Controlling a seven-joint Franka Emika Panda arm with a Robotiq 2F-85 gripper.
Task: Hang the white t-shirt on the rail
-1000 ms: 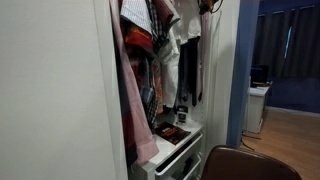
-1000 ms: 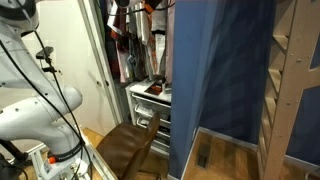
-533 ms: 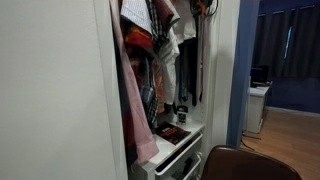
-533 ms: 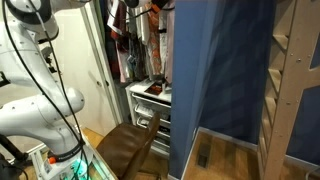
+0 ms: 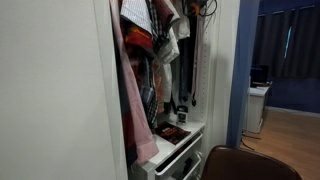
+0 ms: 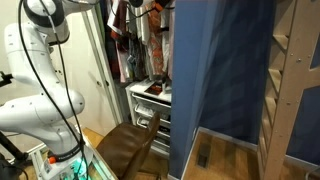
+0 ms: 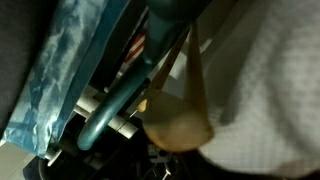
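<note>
The pale wooden hanger's rounded end (image 7: 180, 124) sits close outward of my gripper and crowds the white t-shirt, so my gripper should next move outward past it and release.
The white t-shirt (image 5: 183, 28) hangs high in the open wardrobe, among other clothes. In the wrist view its white fabric (image 7: 270, 90) fills the right side. Its pale wooden hanger (image 7: 180, 125) is blurred and very close to the camera. A teal hanger (image 7: 108, 112) and a pale bar (image 7: 100, 103) lie behind it. My gripper (image 5: 203, 8) is a dark shape at the top of the wardrobe, beside the shirt. Its jaws do not show clearly in any view. My white arm (image 6: 45, 12) reaches towards the wardrobe top.
Red-and-orange patterned clothes (image 5: 140, 45) and a pinkish long garment (image 5: 128, 110) hang in the wardrobe. White drawers (image 5: 178, 150) with small items stand below. A brown chair (image 6: 130, 148) stands in front, and a blue wall (image 6: 215, 80) stands beside the opening.
My arm has moved further towards the top of the wardrobe. The white shirt has shifted a little along the rail, and the dark strips beside it now show more.
</note>
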